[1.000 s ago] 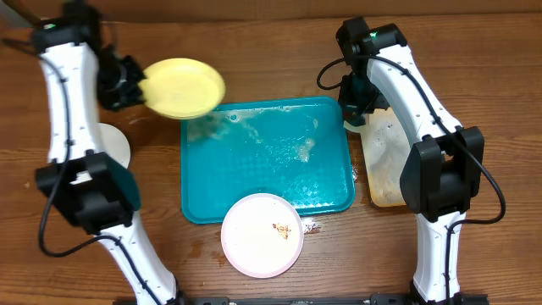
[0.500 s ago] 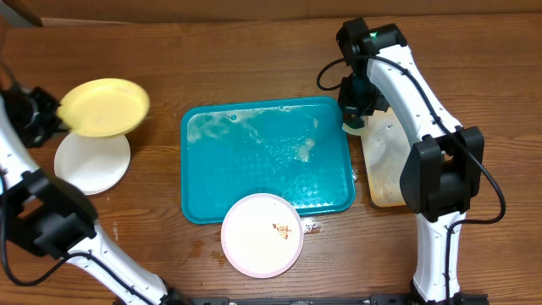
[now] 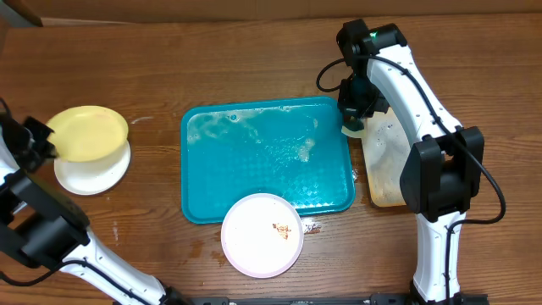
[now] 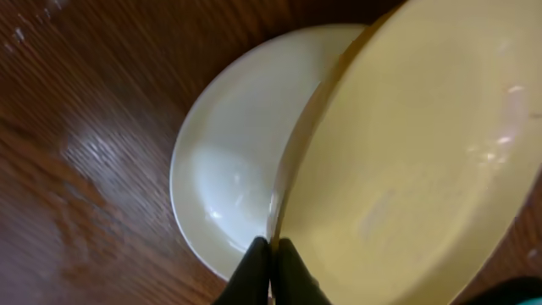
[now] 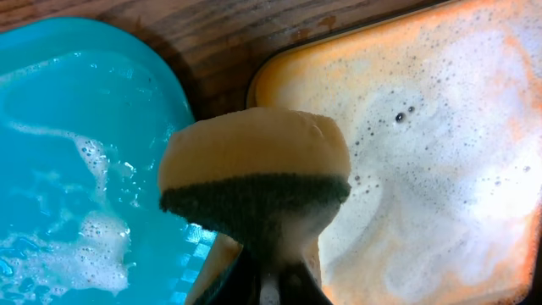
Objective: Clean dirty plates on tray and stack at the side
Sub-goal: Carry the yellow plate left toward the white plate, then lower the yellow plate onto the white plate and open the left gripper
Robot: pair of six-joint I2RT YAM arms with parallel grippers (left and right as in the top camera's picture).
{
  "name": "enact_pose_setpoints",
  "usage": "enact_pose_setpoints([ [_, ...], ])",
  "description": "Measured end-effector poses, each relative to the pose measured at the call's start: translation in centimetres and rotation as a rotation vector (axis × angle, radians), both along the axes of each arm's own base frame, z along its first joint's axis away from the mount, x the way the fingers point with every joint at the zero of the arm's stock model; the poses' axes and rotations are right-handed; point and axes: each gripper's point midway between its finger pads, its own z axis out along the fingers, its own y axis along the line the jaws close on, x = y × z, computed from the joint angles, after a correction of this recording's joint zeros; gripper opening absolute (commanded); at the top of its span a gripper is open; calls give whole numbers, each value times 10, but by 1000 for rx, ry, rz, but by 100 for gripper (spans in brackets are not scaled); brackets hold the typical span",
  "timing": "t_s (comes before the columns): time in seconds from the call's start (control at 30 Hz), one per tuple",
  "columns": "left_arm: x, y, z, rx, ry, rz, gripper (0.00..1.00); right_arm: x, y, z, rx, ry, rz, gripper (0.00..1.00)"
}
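The near part of the white plate shows uncovered past the pale yellow-green plate. My left gripper should move back and down over the white plate next.
My left gripper is shut on the rim of the pale yellow-green plate and holds it tilted just above a white plate lying on the table at the far left. Another white plate with a small brown smear lies at the front rim of the teal tray, overhanging it. The tray holds soapy foam. My right gripper is shut on a yellow and green sponge held between the teal tray's right rim and the tan tray.
A smaller tan tray filled with foamy water stands right of the teal tray. Small crumbs lie on the table by the teal tray's front right corner. The table's top edge runs along the back.
My left arm swung the yellow-green plate from above the tray's back left corner out to the left and down over the white plate. The right arm has not moved.
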Motion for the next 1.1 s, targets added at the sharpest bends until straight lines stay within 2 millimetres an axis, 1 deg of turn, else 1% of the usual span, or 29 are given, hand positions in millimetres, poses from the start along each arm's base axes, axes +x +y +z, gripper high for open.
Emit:
enact_pose_setpoints([
  [0.1, -9, -7, -17, 15, -11, 1, 4, 0, 1, 0, 3, 1, 1, 4],
  [0.33, -34, -28, -22, 29, -23, 38, 5, -1, 1, 0, 7, 4, 2, 4],
  [0.53, -56, -40, -53, -16, 24, 103, 5, -6, 0, 0, 0, 25, 13, 4],
  [0.6, -63, -36, -57, -23, 23, 135, 4, -7, -1, 0, -1, 33, 19, 4],
  [0.8, -80, -8, -56, -36, -27, 246, 4, -7, -1, 0, 0, 31, 27, 4],
  [0.9, -87, 0, -55, -35, -37, 278, 4, -6, -1, 0, 0, 29, 28, 4],
  [0.97, -88, 1, -55, -34, -38, 281, 4, -6, -1, 0, 0, 28, 30, 4],
  [1.0, -87, 1, -55, -34, -39, 278, 9, -6, 0, 0, 1, 28, 30, 4],
  [1.07, -83, -2, -55, -32, -40, 260, 31, -6, -1, 0, 0, 28, 30, 4],
  [1.1, -80, -4, -55, -33, -42, 257, 37, -6, 0, 0, 1, 28, 30, 4],
])
